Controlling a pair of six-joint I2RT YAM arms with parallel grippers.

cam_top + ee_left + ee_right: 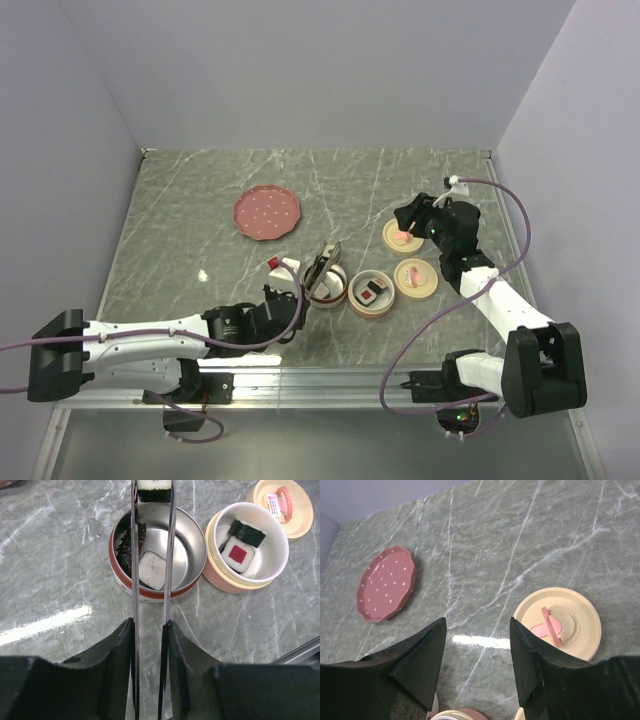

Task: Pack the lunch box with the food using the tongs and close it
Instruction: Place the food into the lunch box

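Observation:
My left gripper should move back and let go of the food piece (154, 489) over the bare bottom of the bowl, which is back from the ends of its tongs, because they reach past the bowl's rim.
My left gripper (150, 622) (283, 302) is shut on the silver tongs (134, 580) (325, 265), which reach out over the metal-lined lunch box bowl (187, 555) (335, 293). A white, black-sided food piece (154, 489) sits between the tong arms at the top edge. The bowl holds a white piece (152, 570) and a dark leafy bit (131, 545). The cream tier (280, 555) (372, 305) holds a red-topped piece (239, 554) and a black one (247, 532). My right gripper (477, 622) (408, 214) hovers open and empty beside a cream lid (575, 610) (392, 236).
A second cream lid (415, 277) (300, 510) with a pink handle lies right of the cream tier. The dark pink dotted plate (267, 212) (385, 590) lies at the back left. Purple cables loop from both arms near the front edge.

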